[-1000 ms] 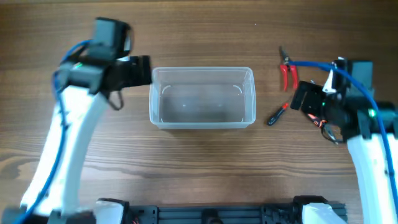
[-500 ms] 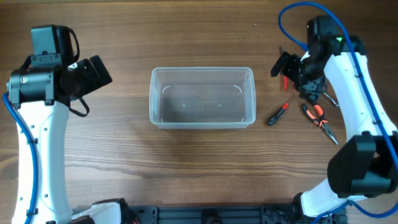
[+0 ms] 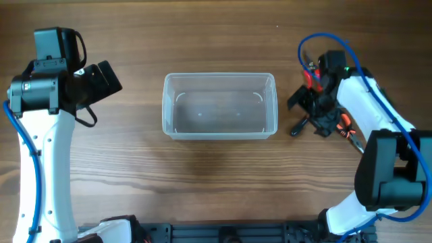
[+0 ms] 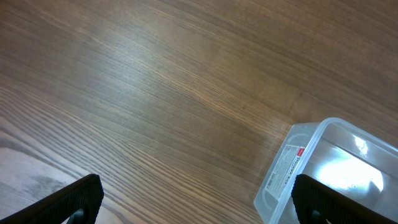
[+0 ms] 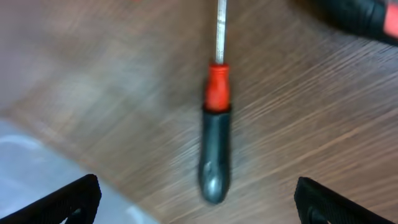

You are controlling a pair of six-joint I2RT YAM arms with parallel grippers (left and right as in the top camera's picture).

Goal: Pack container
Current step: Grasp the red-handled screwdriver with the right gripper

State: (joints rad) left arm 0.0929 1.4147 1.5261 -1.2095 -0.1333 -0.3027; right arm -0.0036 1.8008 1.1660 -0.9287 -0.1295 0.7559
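Observation:
The right gripper lowers onto the black handle of the screwdriver (image 3: 297,127) (image 5: 214,149) next, because it lies lengthwise between my open fingers with bare table on both sides.
The container (image 3: 166,108) is a clear rectangular tub at the table's middle, with nothing in it. Its corner with a white label shows in the left wrist view (image 4: 292,174). My left gripper (image 3: 108,77) is open and empty, to the left of the tub and apart from it (image 4: 199,208). My right gripper (image 3: 307,111) is open and hovers over a screwdriver (image 3: 297,127) with a black handle and red collar, right of the tub. In the right wrist view the screwdriver (image 5: 214,149) lies between the open fingers (image 5: 199,205), untouched.
Red-handled pliers (image 3: 309,75) lie behind the right gripper. Orange-and-black pliers (image 3: 347,131) lie to its right. A tub corner shows at the lower left of the right wrist view (image 5: 37,180). A dark handle (image 5: 367,15) is at the top right there.
The right gripper has come down and now sits over the screwdriver. The left arm swung left, away from the tub, then stayed still.

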